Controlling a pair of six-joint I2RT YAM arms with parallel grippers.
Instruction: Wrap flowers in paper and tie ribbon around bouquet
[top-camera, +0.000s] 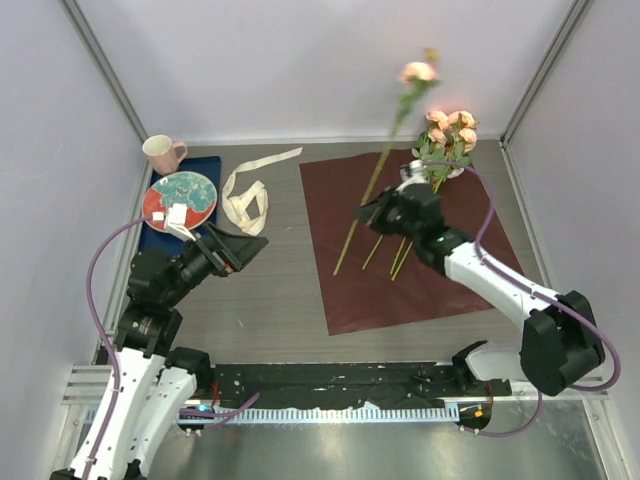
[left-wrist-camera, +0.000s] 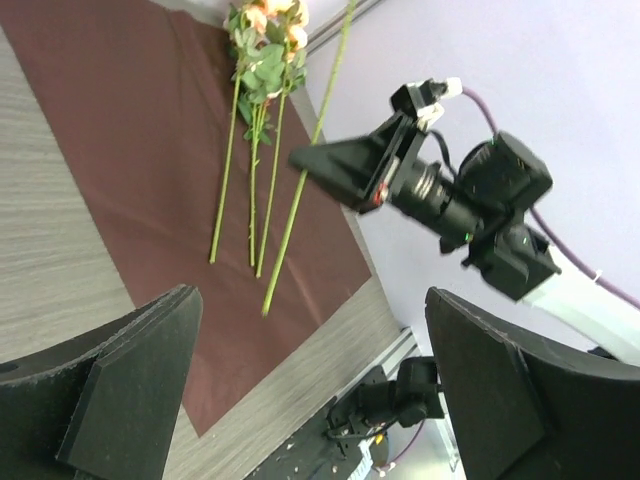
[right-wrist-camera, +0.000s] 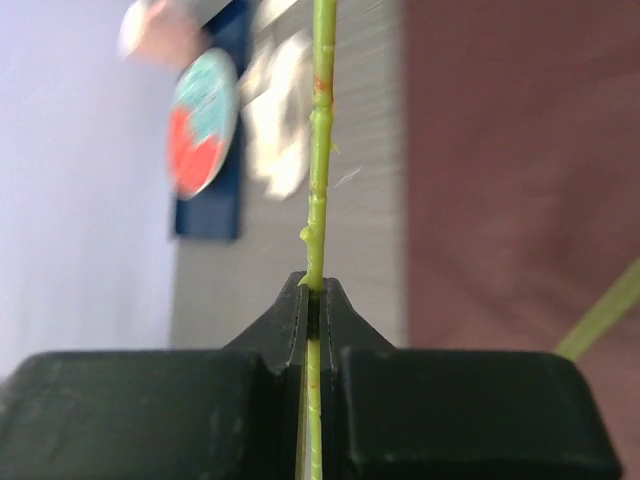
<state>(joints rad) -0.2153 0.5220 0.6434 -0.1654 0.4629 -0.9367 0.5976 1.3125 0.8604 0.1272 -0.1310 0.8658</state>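
Note:
My right gripper lowers to its right in the top view next and releases the rose there, since the other flowers' stems lie below it and that way.
The deep-red paper (top-camera: 400, 245) lies flat on the table, right of centre. Most of the flowers (top-camera: 450, 135) rest on its far edge, their stems (left-wrist-camera: 252, 170) running across the sheet. One rose (top-camera: 418, 72) is lifted off the paper. My right gripper (top-camera: 364, 213) is shut on its long green stem (right-wrist-camera: 321, 150), and the stem's lower end hangs just above the sheet. My left gripper (top-camera: 255, 245) hovers wide open and empty over bare table, left of the paper, with its fingers (left-wrist-camera: 130, 380) far apart. The cream ribbon (top-camera: 250, 195) lies looped left of the paper.
A dark blue tray (top-camera: 205, 165) at the back left carries a round red-and-teal plate (top-camera: 181, 198). A pink mug (top-camera: 162, 152) stands behind it. White walls close in the table on three sides. The arm bases' rail (top-camera: 340, 395) runs along the near edge.

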